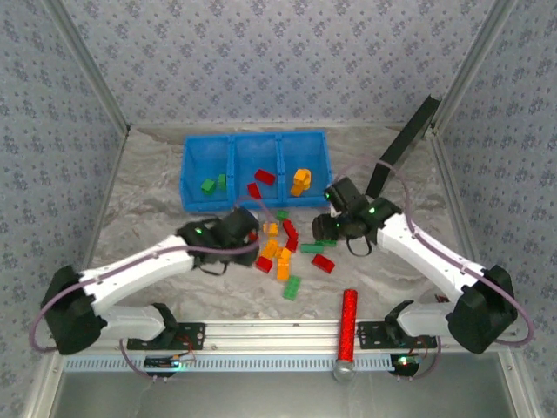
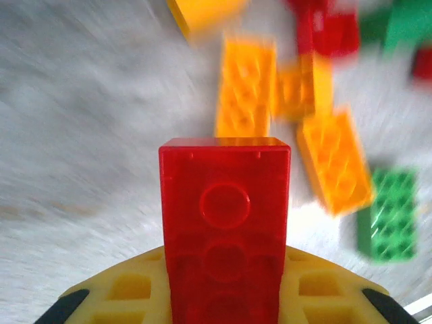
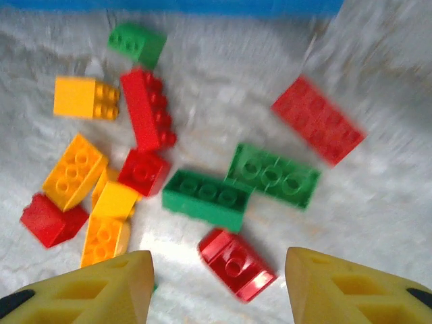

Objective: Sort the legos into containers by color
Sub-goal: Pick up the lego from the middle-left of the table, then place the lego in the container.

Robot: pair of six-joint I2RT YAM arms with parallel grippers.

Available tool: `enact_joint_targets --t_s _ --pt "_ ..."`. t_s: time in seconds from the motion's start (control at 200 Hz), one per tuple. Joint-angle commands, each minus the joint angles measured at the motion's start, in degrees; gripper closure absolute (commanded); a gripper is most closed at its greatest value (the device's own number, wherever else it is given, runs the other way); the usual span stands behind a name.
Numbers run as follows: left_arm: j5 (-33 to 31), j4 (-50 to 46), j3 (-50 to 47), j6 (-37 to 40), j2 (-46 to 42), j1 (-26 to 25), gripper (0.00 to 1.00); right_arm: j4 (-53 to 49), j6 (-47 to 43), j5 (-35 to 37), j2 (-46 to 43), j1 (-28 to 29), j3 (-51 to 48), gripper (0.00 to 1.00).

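Note:
The left gripper should next carry the red brick outward over the blue tray's middle section (image 1: pixel 258 178) and let go of it there, as red legos already lie in that section.
My left gripper (image 1: pixel 242 232) (image 2: pixel 225 270) is shut on a red brick (image 2: pixel 225 223), which stands up between the yellow fingers (image 2: pixel 125 287) above the table. Orange legos (image 2: pixel 246 84) and a green one (image 2: pixel 387 214) lie beyond it. The right gripper (image 1: pixel 334 228) (image 3: pixel 219 290) hangs open over a small red brick (image 3: pixel 236 263), not touching it. Two green bricks (image 3: pixel 206 198) lie just past that. Loose legos (image 1: pixel 278 250) cluster at the table's middle. The blue tray (image 1: pixel 187 178) behind them holds green legos (image 1: pixel 212 185) on the left, red (image 1: pixel 262 178) in the middle and orange (image 1: pixel 300 181) on the right.
A long red cylinder with a silver base (image 1: pixel 347 325) lies near the front rail. A black bar (image 1: pixel 402 146) leans at the back right. Patterned walls and metal posts close in the table on three sides. The tray's blue edge (image 3: pixel 202 5) is close ahead of the right gripper.

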Motion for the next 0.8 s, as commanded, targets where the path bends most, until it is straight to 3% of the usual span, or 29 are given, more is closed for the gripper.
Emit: enact_joint_targets --t_s 0.0,0.29,0.47,0.795 --pt "0.52 -2.51 5.36 3.01 -1.19 5.84 0.81 3.41 10.21 -2.30 -2.42 4.37 -4.03 0.42" --pt "3.30 3.55 18.93 9.81 13.37 15.69 0.81 0.34 21.83 3.45 -6.16 13.14 -10.60 0.41" --pt "4.18 3.73 27.49 12.65 24.36 18.57 0.81 -2.34 28.31 9.02 -9.78 17.56 -13.77 0.40" --pt "8.12 3.17 38.04 14.42 41.05 22.48 0.81 -4.80 19.77 12.51 -12.37 19.39 -15.12 0.33"
